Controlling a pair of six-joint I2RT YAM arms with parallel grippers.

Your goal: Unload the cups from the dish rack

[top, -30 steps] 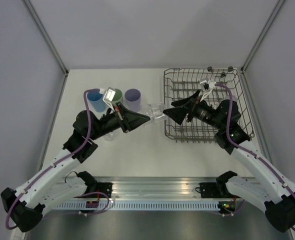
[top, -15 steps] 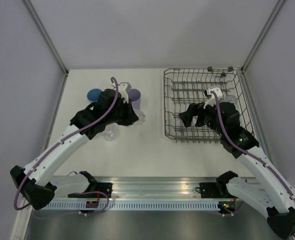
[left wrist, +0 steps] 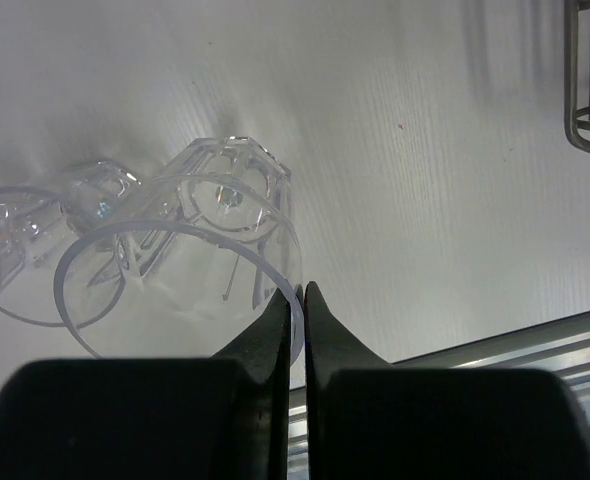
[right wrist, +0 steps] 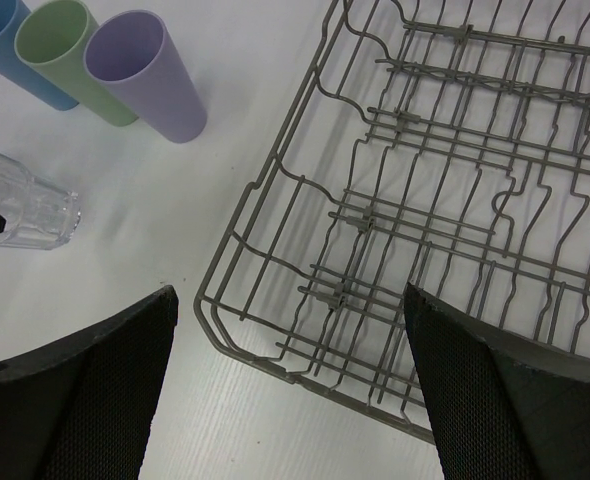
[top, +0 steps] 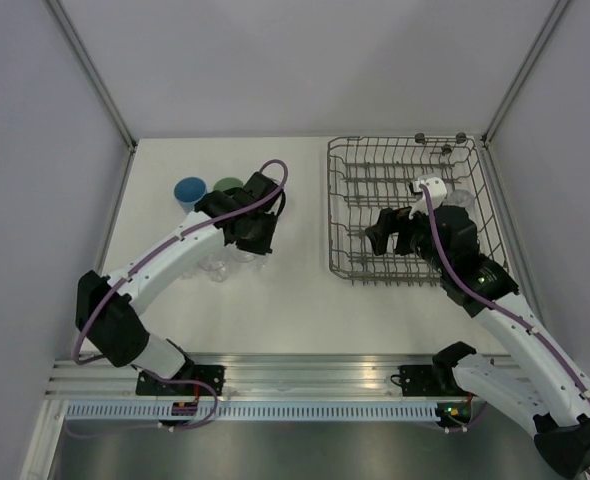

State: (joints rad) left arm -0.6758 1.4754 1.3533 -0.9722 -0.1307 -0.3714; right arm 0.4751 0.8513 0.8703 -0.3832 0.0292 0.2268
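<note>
The robot's left gripper will next lower its glass base-down onto the tabletop (top: pixel 251 274) (left wrist: pixel 248 155) beside the other clear glass and let go of the glass's rim, since that spot below is free.
My left gripper (left wrist: pixel 297 292) is shut on the rim of a clear glass (left wrist: pixel 210 240), held low over the table beside another clear glass (left wrist: pixel 15 235). In the top view it (top: pixel 247 243) sits just in front of the blue cup (top: pixel 188 190) and green cup (top: pixel 227 186); my arm hides the lilac one there. My right gripper (right wrist: pixel 290 295) is open and empty above the near left corner of the dish rack (right wrist: pixel 445 180). Its view shows the blue (right wrist: pixel 5 40), green (right wrist: pixel 70 55) and lilac (right wrist: pixel 145 75) cups and the held glass (right wrist: pixel 30 210).
The grey wire rack (top: pixel 340 215) fills the back right of the table, its black wheels at the far edge. Something clear, perhaps a glass (top: pixel 462 200), sits at its right side. More clear glasses (top: pixel 215 268) stand left of my left gripper. Grey walls enclose the table.
Both grippers met at a clear glass between the cups and the rack. My left gripper then carried it left to the cup group. My right gripper drew back over the rack, open.
</note>
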